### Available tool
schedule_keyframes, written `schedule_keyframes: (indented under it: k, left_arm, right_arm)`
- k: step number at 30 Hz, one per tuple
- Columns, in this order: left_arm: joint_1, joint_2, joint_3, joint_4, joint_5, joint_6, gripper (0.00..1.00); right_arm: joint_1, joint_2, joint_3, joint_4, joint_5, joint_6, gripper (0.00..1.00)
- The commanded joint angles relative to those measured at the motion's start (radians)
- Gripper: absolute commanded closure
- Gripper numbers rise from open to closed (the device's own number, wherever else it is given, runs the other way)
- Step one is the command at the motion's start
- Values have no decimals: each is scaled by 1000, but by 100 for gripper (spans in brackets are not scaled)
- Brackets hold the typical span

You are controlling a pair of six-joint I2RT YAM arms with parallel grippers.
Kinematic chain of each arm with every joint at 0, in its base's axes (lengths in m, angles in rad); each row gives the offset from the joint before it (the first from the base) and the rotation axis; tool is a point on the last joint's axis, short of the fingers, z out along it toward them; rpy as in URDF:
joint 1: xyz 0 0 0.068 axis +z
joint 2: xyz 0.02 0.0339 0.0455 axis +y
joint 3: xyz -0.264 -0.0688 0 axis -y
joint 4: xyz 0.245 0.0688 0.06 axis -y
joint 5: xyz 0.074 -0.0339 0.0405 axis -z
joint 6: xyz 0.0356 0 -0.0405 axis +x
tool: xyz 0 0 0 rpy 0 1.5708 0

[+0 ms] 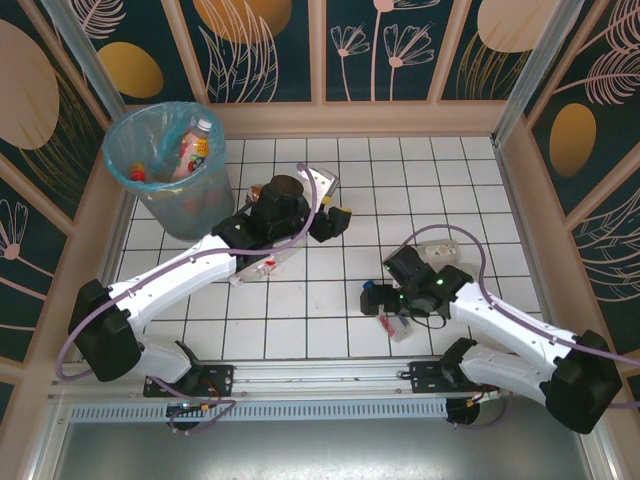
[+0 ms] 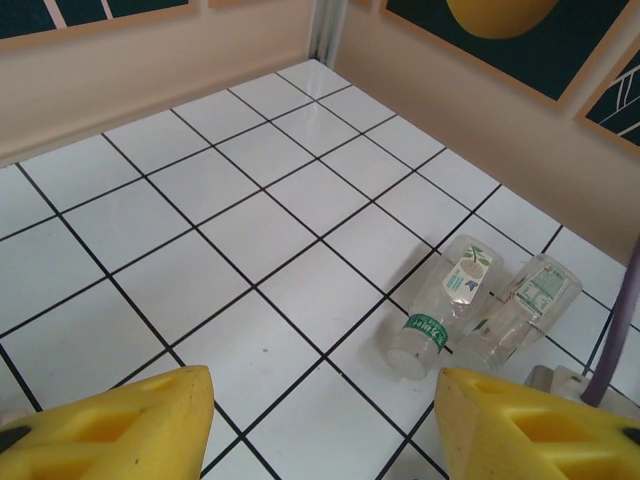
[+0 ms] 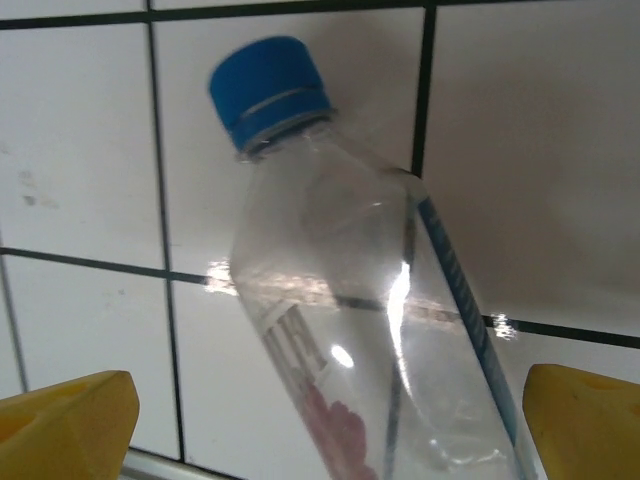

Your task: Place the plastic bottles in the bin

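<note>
I need to move my right gripper down and slightly back toward the metal bar next, onto the clear bottle's body, which is still below its open fingers.
The grey bin (image 1: 205, 195) with its light-blue bag stands at the back left and holds a pink-labelled bottle (image 1: 195, 146) and other bottles. My left gripper (image 1: 335, 218) hangs open over the floor mid-table, with nothing between its yellow fingers (image 2: 110, 425). Two clear bottles (image 2: 445, 305) lie side by side ahead of it near the right wall (image 1: 440, 249). My right gripper (image 1: 378, 302) is open low over a clear blue-capped bottle (image 3: 370, 330), which lies below its fingers (image 3: 70, 420) without touching them. That bottle also shows beside the gripper (image 1: 400, 325). Another bottle with a red label (image 1: 262, 268) lies under my left arm.
The white tiled floor (image 1: 300, 320) is walled in by beige panels (image 1: 560, 230) on three sides. A purple cable (image 2: 615, 330) crosses the right edge of the left wrist view. A metal rail (image 1: 320, 375) runs along the near edge by the arm bases.
</note>
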Motion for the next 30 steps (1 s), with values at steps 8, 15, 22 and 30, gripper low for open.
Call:
schedule_keyframes:
  k: [8,15,22,30]
  left_arm:
    - [-1,-13,13,10,-24,-21,38]
    - [-1,-54,45,21,-117,-54,37]
    - [0,-96,88,50,-98,-140,34]
    - [-1,-86,211,7,45,-201,33]
  right_arm:
    - [53,81,-80,49,28,79,29]
    - [55,63,-17,0,44,40,58]
    - [55,-13,100,85,-21,-38,60]
    - [55,-28,236,351,-94,-188,62]
